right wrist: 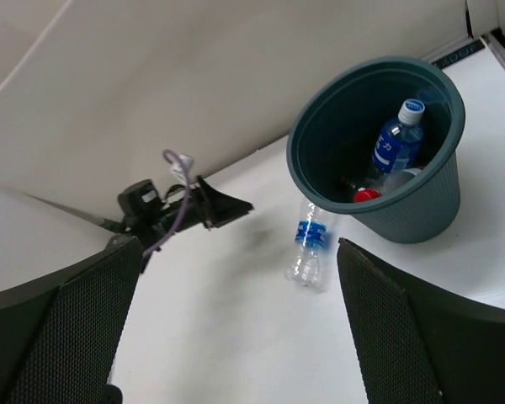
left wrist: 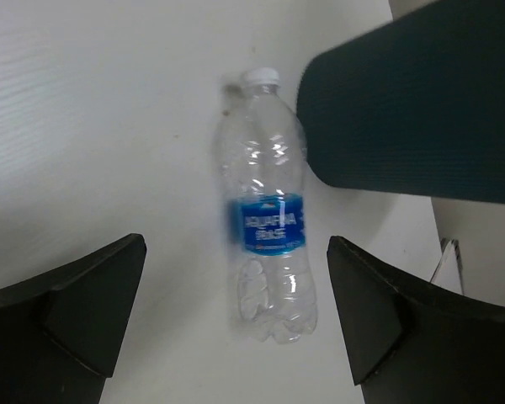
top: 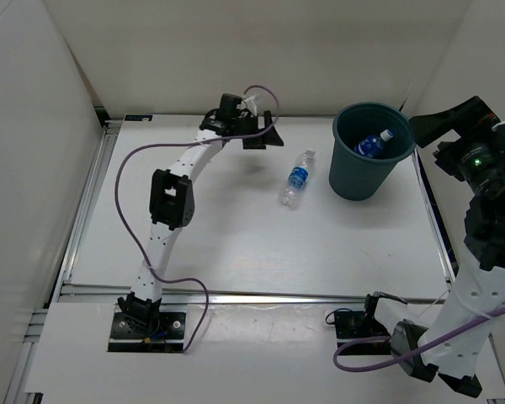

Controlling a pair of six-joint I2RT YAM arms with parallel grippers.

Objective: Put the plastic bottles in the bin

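Note:
My left gripper has the bottle lined up with the gap between its fingers, so next it will go down and to the right in the top view, onto the bottle's blue label (top: 298, 178) (left wrist: 271, 225).
One clear plastic bottle (top: 297, 178) with a blue label and pale cap lies on the white table, just left of the bin, cap toward the back. It also shows in the left wrist view (left wrist: 268, 219) and the right wrist view (right wrist: 310, 246). The dark teal bin (top: 359, 177) stands upright at the back right (left wrist: 421, 109) (right wrist: 421, 215). Inside it a blue-labelled bottle (right wrist: 394, 145) and a red cap (right wrist: 366, 195) show. My left gripper (top: 265, 135) is open and empty, above and left of the lying bottle (left wrist: 236, 252). My right gripper (top: 433, 126) is open and empty, high beside the bin (right wrist: 240, 248).
White walls enclose the table at the back and on both sides. Aluminium rails (top: 97, 181) run along the table's edges. A purple cable (top: 130, 227) loops off the left arm. The left arm's wrist shows in the right wrist view (right wrist: 181, 206).

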